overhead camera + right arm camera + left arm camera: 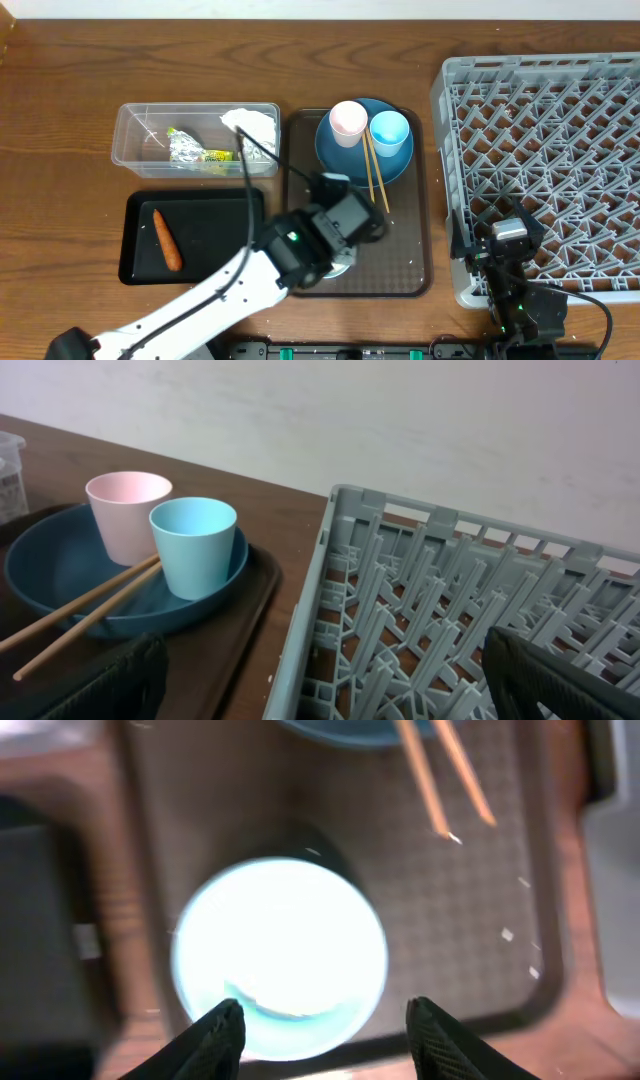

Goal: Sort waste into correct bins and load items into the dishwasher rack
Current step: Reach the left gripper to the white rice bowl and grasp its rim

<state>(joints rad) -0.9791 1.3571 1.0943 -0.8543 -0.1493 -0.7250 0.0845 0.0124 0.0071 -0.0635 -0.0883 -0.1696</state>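
The serving tray leaves finger room at the bowl's rim on the side away point(352, 263) point(381, 966) from the black tray, so I should lower my left gripper there before grabbing.
The pale blue-white bowl point(280, 955) stands on the dark brown serving tray point(400, 270), mostly hidden under my left arm in the overhead view. My left gripper point(330, 1040) point(345, 220) is open and empty above the bowl's near rim, a finger on each side. The dark blue plate point(338, 160) holds the pink cup point(348, 122), the light blue cup point(389, 132) and the chopsticks point(375, 178). The clear tub point(135, 135) holds the foil wrapper point(190, 150) and white paper point(252, 128). The carrot point(166, 240) lies in the black tray point(215, 250). My right gripper point(330, 685) point(508, 235) is open over the grey rack's point(560, 150) front left corner.
A few white specks point(507, 933) lie on the serving tray to the right of the bowl. The rack fills the right side of the table. The cups, plate and chopsticks also show at the left of the right wrist view point(195, 545).
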